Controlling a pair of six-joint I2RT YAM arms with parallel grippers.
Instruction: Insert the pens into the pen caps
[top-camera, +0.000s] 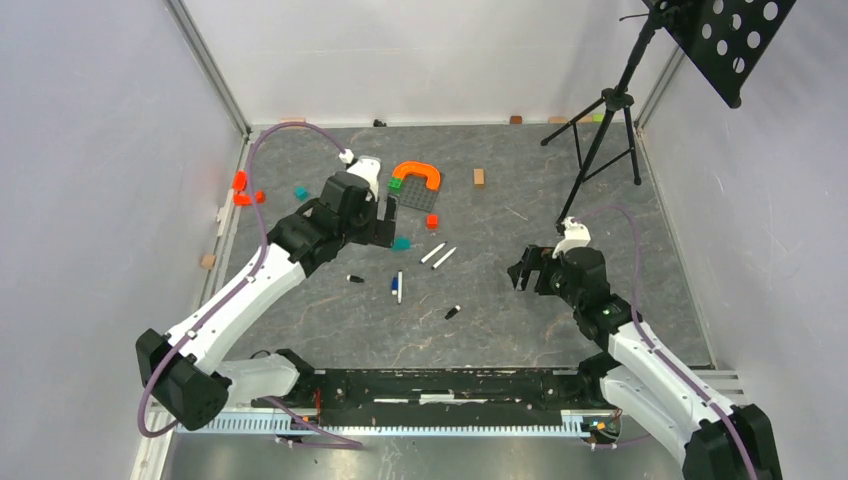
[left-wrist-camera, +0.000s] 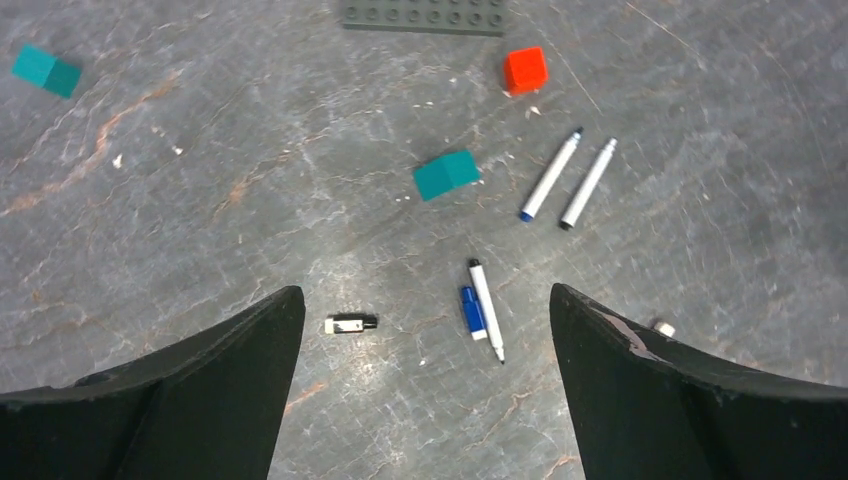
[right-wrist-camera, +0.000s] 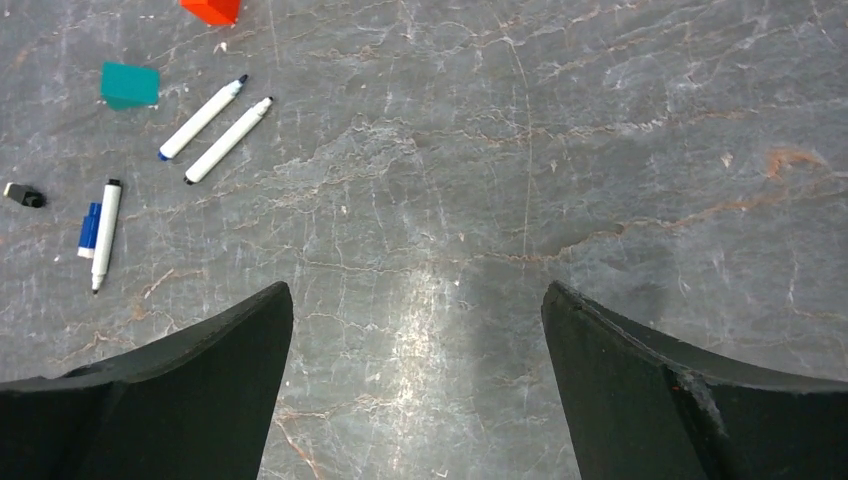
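Note:
I need to swing my left gripper right in the top view, turn it along the pen's slant and descend to the paired pen's black near end (top-camera: 435, 267) (left-wrist-camera: 569, 220) below.
Three white pens lie on the grey table: two side by side (top-camera: 433, 253) (top-camera: 444, 257), also seen from the left wrist (left-wrist-camera: 551, 175) (left-wrist-camera: 588, 183), and a third pen (top-camera: 400, 287) (left-wrist-camera: 487, 310) with the blue cap (left-wrist-camera: 471, 311) touching its side. One black cap (top-camera: 354, 278) (left-wrist-camera: 352, 323) lies to the left of them. Another black cap (top-camera: 452, 312) lies nearer the arms. My left gripper (top-camera: 388, 218) (left-wrist-camera: 425, 290) hovers open above the third pen and the black cap. My right gripper (top-camera: 522, 270) (right-wrist-camera: 415, 285) is open over bare table, with the pens (right-wrist-camera: 228, 140) far to its left.
A teal brick (top-camera: 401, 243) and a red brick (top-camera: 432, 221) lie beside the pens. Behind them are a grey baseplate (top-camera: 415, 193) with an orange arch (top-camera: 418, 172), a wooden block (top-camera: 479, 177), and a black tripod (top-camera: 605, 130) at the back right. Red pieces (top-camera: 242, 187) sit by the left wall.

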